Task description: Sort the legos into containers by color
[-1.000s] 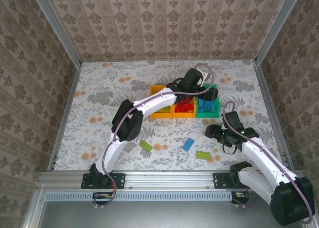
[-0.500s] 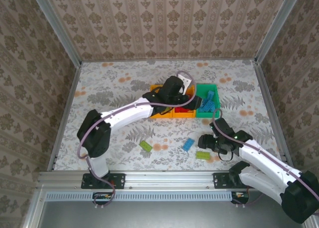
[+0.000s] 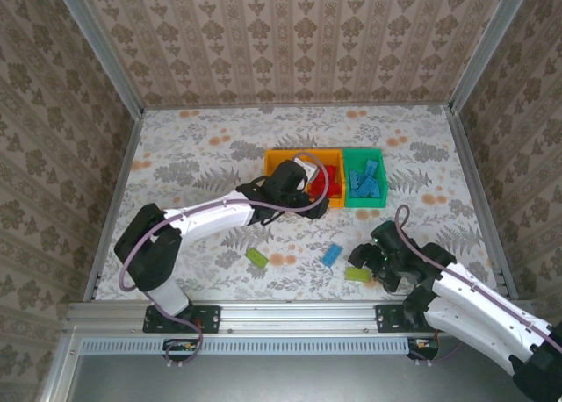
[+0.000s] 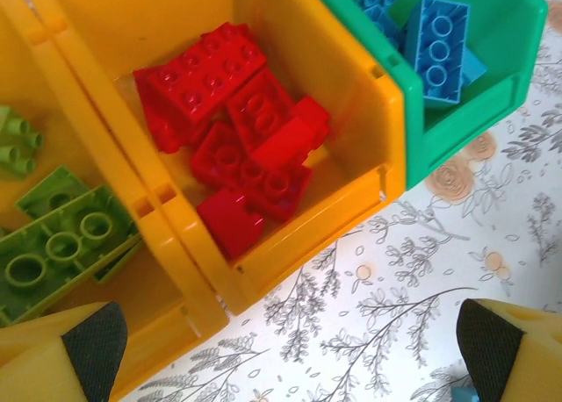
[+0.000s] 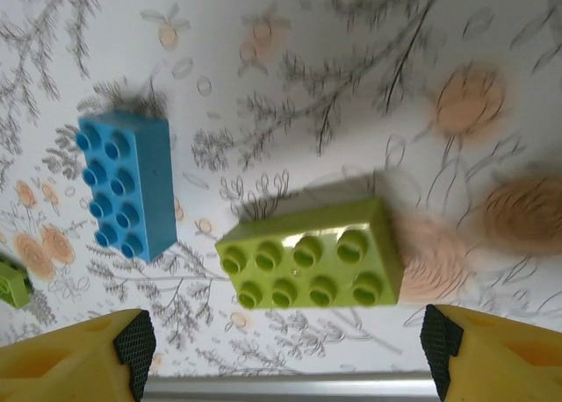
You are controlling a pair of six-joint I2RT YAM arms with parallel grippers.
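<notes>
I should next turn my right gripper and lower it astride the long sides of the first lime green brick below, because that brick lies lengthwise from finger to finger.
Three containers stand in a row: an orange-yellow bin (image 4: 167, 288) holding lime green legos (image 4: 57, 240), an orange-yellow bin (image 4: 351, 95) holding red legos (image 4: 233, 143), and a green bin (image 4: 492, 95) holding blue legos (image 4: 439, 42). My left gripper (image 4: 290, 354) hangs open over the front rims of the two orange-yellow bins (image 3: 332, 156), with nothing between its fingers. On the table lie a lime green brick (image 5: 312, 253), a blue brick (image 5: 127, 187) and another lime green brick (image 3: 257, 257). My right gripper (image 5: 285, 349) is open just short of the first lime green brick (image 3: 357, 274), touching nothing.
The metal rail (image 5: 290, 389) of the table's near edge runs right behind the right gripper. The left arm (image 3: 211, 216) stretches across the middle of the floral table toward the green bin (image 3: 364, 153) and its neighbours. Papered walls enclose the table on three sides.
The left gripper has drawn back from over the green bin to the front of the orange-yellow bins. The right gripper has moved down and left to the lime green brick and opened wider.
</notes>
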